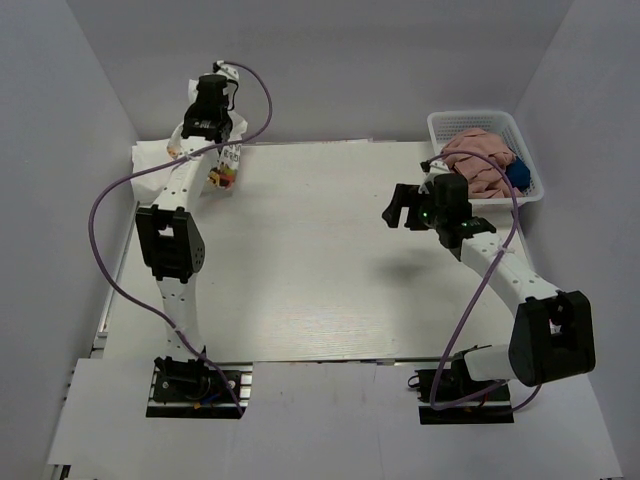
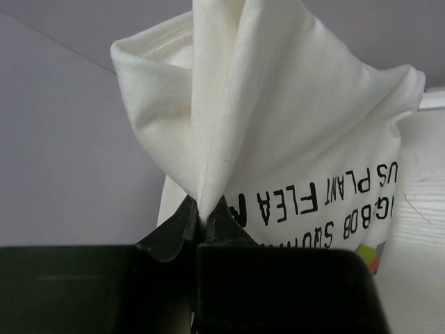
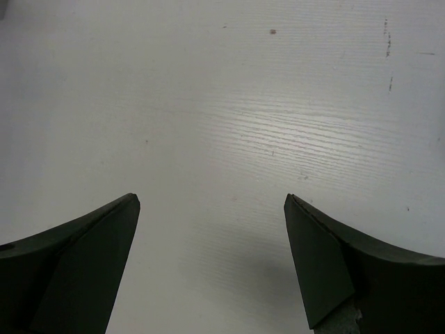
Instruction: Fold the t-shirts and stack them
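My left gripper should move sideways over the flat white cloth (image 1: 149, 166) next and release the fold of cloth, because that cloth lies to the gripper's left in the top view.
My left gripper (image 1: 222, 150) is at the far left corner of the table, shut on a fold of a white t-shirt (image 1: 225, 172) with orange and green prints. In the left wrist view the jaws (image 2: 203, 216) pinch a ridge of the t-shirt (image 2: 278, 125). Its dark lettering shows upside down, and the cloth is bunched beyond the fingertips. More white cloth (image 1: 152, 156) lies at the table's far left corner, partly hidden by the arm. My right gripper (image 1: 393, 207) is open and empty above the table's right half. In the right wrist view it (image 3: 212, 200) has only bare tabletop between its fingers.
A white plastic basket (image 1: 480, 116) stands at the far right corner, holding crumpled pink cloth (image 1: 480, 155) and something blue (image 1: 517, 175). Grey walls close in the table on the left, back and right. A purple cable loops beside the left arm.
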